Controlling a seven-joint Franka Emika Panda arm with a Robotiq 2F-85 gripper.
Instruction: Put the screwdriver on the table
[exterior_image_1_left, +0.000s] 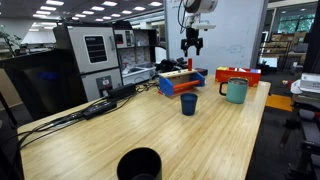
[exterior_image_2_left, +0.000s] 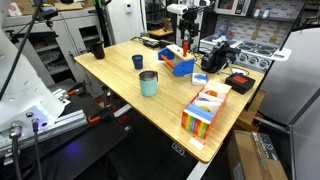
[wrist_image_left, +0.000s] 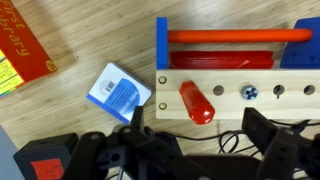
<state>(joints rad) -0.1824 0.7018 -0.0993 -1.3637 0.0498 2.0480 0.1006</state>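
My fingers are farther from the toolbox's carrying bar than the screwdriver's red handle (exterior_image_1_left: 190, 64) (wrist_image_left: 197, 102) is, so next my gripper needs to go down slightly toward that bar and close around the handle.
The screwdriver's red handle (wrist_image_left: 196, 101) stands in a hole of the pale wooden panel of a toy toolbox (wrist_image_left: 230, 45) with blue ends and a red carrying bar. Its shaft is hidden in the panel. My gripper (wrist_image_left: 198, 135) is open, with its two dark fingers above the handle and not touching it. In both exterior views the gripper (exterior_image_1_left: 192, 43) (exterior_image_2_left: 185, 46) hangs just above the toolbox (exterior_image_1_left: 181, 79) (exterior_image_2_left: 180, 66), at the far part of the light wood-grain table (exterior_image_1_left: 150, 130) (exterior_image_2_left: 118, 78).
A blue card (wrist_image_left: 118, 92) lies beside the toolbox, with black cables nearby. On the table are a dark blue mug (exterior_image_1_left: 189, 103), a teal mug (exterior_image_1_left: 236, 91), a black cup (exterior_image_1_left: 139, 163) and a colourful box (exterior_image_2_left: 206, 108).
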